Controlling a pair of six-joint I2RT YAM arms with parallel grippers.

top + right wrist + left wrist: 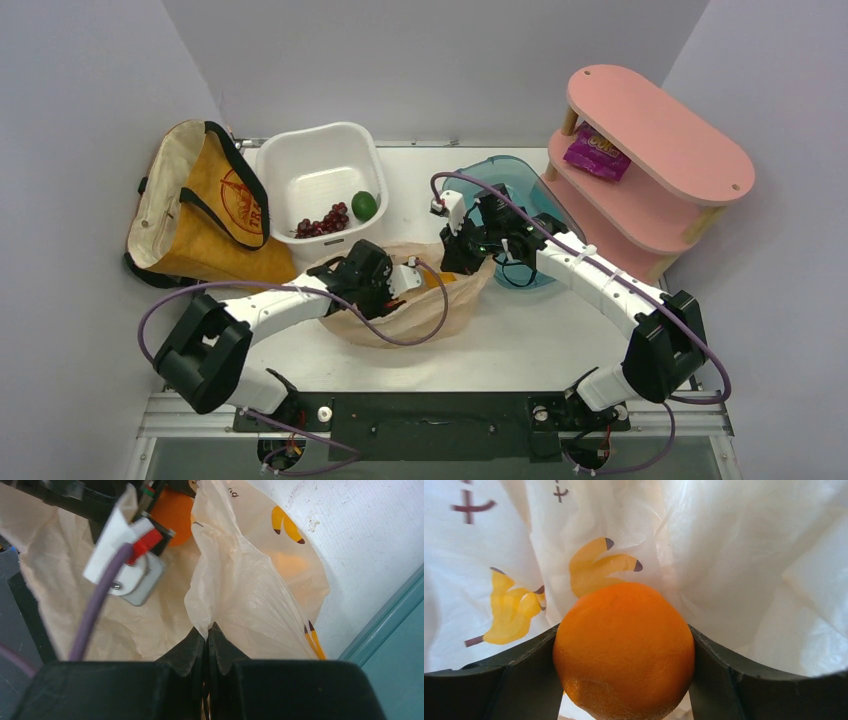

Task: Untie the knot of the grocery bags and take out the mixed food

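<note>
I will lift the orange from the bag with my left gripper, carry it outward to the white tub [315, 160] already holding fruit and release it.
The peach plastic bag [425, 310] with banana prints lies open at the table's middle. My left gripper [400, 282] is inside it, shut on an orange [624, 650] held between both fingers; the orange also shows in the right wrist view [172, 510]. My right gripper [462, 262] is shut on the bag's right rim [235, 595], pinching the film and holding it up. The mustard canvas tote [205, 205] lies at the back left. Dark red grapes [322, 222] and a small green fruit [365, 205] sit in the white tub [315, 160]. The yellow pepper shows partly in the bag, by my right gripper.
A teal tub [520, 175] stands right of the plastic bag, under my right arm. A pink three-tier shelf [650, 130] at the back right holds a purple snack packet [597, 152]. Grey walls close in the table on three sides.
</note>
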